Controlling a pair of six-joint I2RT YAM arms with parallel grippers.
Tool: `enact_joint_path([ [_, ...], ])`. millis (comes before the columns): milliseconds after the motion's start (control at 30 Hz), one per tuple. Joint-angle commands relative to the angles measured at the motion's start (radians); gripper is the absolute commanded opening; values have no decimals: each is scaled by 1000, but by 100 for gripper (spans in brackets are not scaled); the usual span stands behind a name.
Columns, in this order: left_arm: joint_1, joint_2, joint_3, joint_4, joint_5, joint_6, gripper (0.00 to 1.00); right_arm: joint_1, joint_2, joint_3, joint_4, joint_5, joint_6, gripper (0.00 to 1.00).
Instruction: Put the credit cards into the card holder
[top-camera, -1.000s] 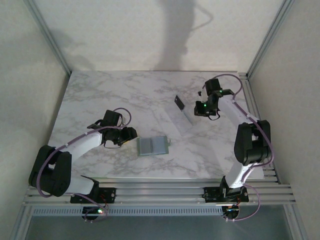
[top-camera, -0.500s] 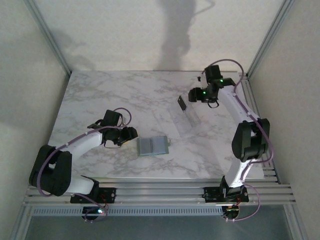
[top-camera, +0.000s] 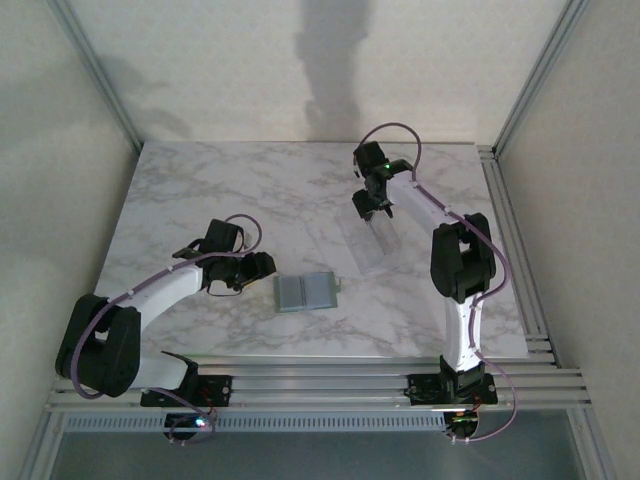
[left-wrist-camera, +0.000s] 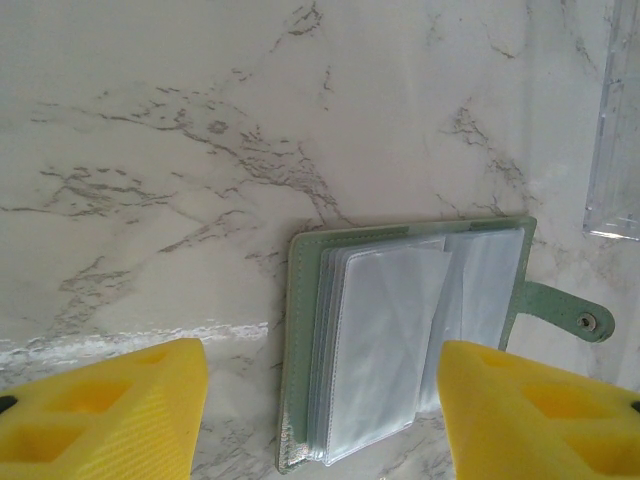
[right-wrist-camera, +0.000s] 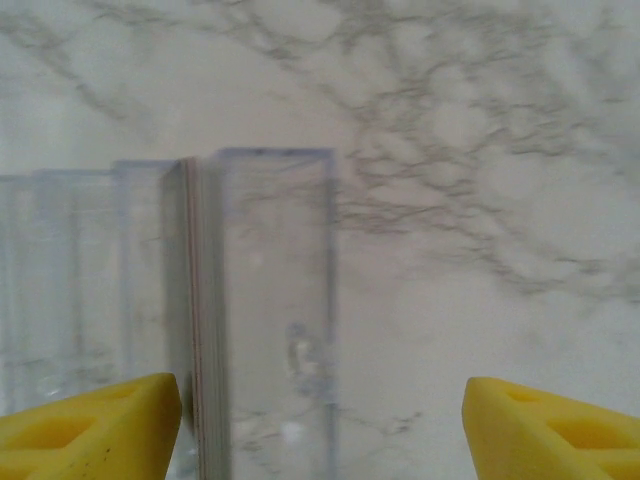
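Note:
The dark card in the rack is beside one fingertip, so my right gripper will move sideways toward it next and then close on the card's upper edge.
The card holder (top-camera: 305, 292) lies open on the marble, its clear sleeves (left-wrist-camera: 385, 350) facing up and its snap tab (left-wrist-camera: 572, 314) out to the right. My left gripper (top-camera: 262, 268) hovers just left of it, open; in the left wrist view the left gripper (left-wrist-camera: 320, 425) straddles the holder's near end without touching it. The credit cards (right-wrist-camera: 194, 330) stand on edge in a clear rack (top-camera: 373, 242), and my right gripper hides its far end from above. My right gripper (top-camera: 376, 204) hangs over that end, and in the right wrist view the right gripper (right-wrist-camera: 320, 430) is open with the cards just inside its left finger.
The clear rack's end (left-wrist-camera: 615, 130) lies to the right beyond the holder. Bare marble table (top-camera: 200, 200) spreads to the left and back. An aluminium frame (top-camera: 510, 110) and white walls close in the sides.
My right arm has swung left from beside the rack to above its far end, and its jaws have opened. The left arm has stayed put, its jaws slightly wider.

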Motion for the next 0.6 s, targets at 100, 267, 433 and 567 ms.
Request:
enact_joint_path([
  [100, 11, -18, -15, -8, -17, 13, 62, 21, -49, -25, 72, 161, -54, 70],
  [267, 11, -11, -17, -6, -14, 14, 62, 31, -45, -26, 73, 185, -76, 55],
  [433, 11, -10, -16, -7, -13, 16, 62, 45, -28, -20, 63, 219, -92, 34],
  [567, 11, -8, -15, -11, -13, 21, 62, 48, -15, -10, 49, 221, -95, 16],
])
